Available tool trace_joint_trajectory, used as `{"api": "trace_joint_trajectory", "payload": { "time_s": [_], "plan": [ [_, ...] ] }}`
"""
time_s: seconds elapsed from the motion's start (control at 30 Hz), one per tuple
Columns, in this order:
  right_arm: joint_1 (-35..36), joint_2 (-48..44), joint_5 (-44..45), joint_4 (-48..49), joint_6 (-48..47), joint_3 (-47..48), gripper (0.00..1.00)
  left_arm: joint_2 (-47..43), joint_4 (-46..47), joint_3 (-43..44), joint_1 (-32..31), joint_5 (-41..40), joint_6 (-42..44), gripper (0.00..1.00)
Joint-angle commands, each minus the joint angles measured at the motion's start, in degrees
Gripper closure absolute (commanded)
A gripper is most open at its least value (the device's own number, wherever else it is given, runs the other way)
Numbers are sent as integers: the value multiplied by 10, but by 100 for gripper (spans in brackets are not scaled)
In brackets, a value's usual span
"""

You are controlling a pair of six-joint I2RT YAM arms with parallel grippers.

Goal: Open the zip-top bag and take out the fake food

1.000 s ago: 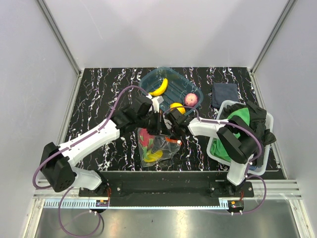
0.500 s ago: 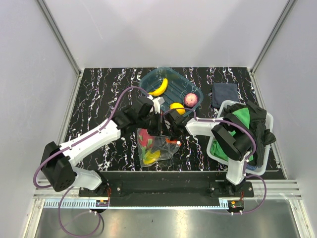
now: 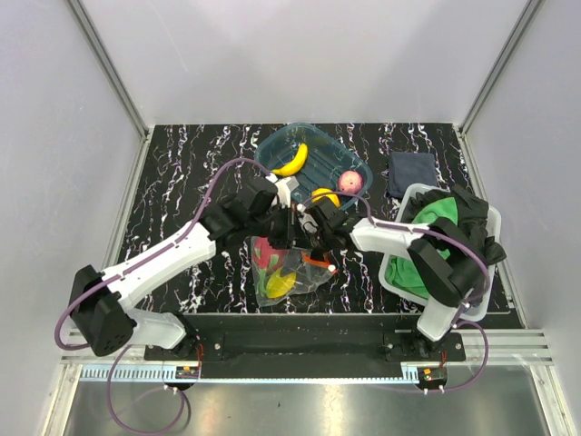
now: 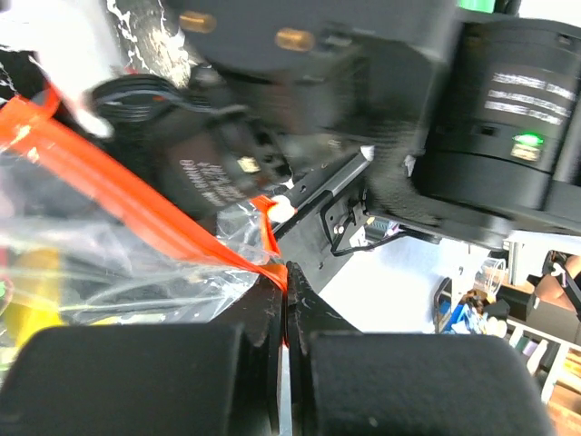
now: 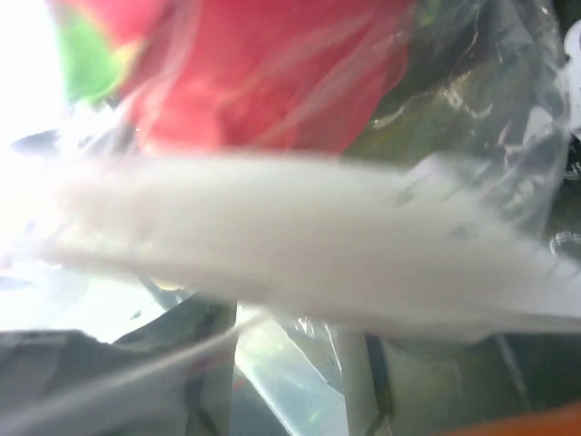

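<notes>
Next, my right gripper lifts from the bag's opening outward over the bare bottom of the teal tray to release the yellow piece, since other food already lies there.
The zip-top bag (image 3: 292, 271) lies at the table's near middle, clear and crinkled, with a red fruit (image 3: 265, 254) and a yellow piece (image 3: 280, 286) inside. My left gripper (image 3: 289, 231) is shut on the bag's red-orange zip strip (image 4: 154, 213), pinched at its tips (image 4: 287, 272). My right gripper (image 3: 315, 238) sits just to the right, at the bag's mouth. In the right wrist view, blurred plastic covers the lens. Its fingers (image 5: 204, 363) stand apart around clear film, and the red fruit (image 5: 263, 73) is beyond them.
A teal tray (image 3: 272, 145) behind the bag holds a banana (image 3: 292, 161), a pinkish ball (image 3: 350, 182) and a yellow round piece (image 3: 324, 194). A white basket (image 3: 410, 194) with green and black cloth stands at the right. A dark blue cloth (image 3: 410, 173) lies behind it.
My right gripper's fingers have closed partway at the bag's mouth, and it has shifted slightly right. The left gripper keeps its hold on the zip strip.
</notes>
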Motion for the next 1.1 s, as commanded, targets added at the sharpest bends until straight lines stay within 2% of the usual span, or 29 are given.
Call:
{"api": "trace_joint_trajectory", "payload": {
  "time_s": [0.0, 0.27, 0.57, 0.77, 0.93, 1.07],
  "plan": [
    [1, -82, 53, -25, -42, -8, 94, -41, 4, -2, -4, -24, 19, 100],
    [0, -186, 133, -96, -81, -10, 98, -80, -4, -26, -2, -47, 30, 100],
    [-1, -300, 263, -228, -143, 58, 100, -95, -25, -28, 4, -64, 49, 100],
    [-12, -357, 349, -258, -184, 110, 100, -92, -33, -29, 8, -58, 65, 100],
    [-56, -335, 412, -251, -214, 174, 100, -85, -47, -19, 9, -47, 88, 100],
    [-135, -256, 374, -217, -207, 219, 100, -68, -63, -6, 9, -30, 125, 100]
  ]
}}
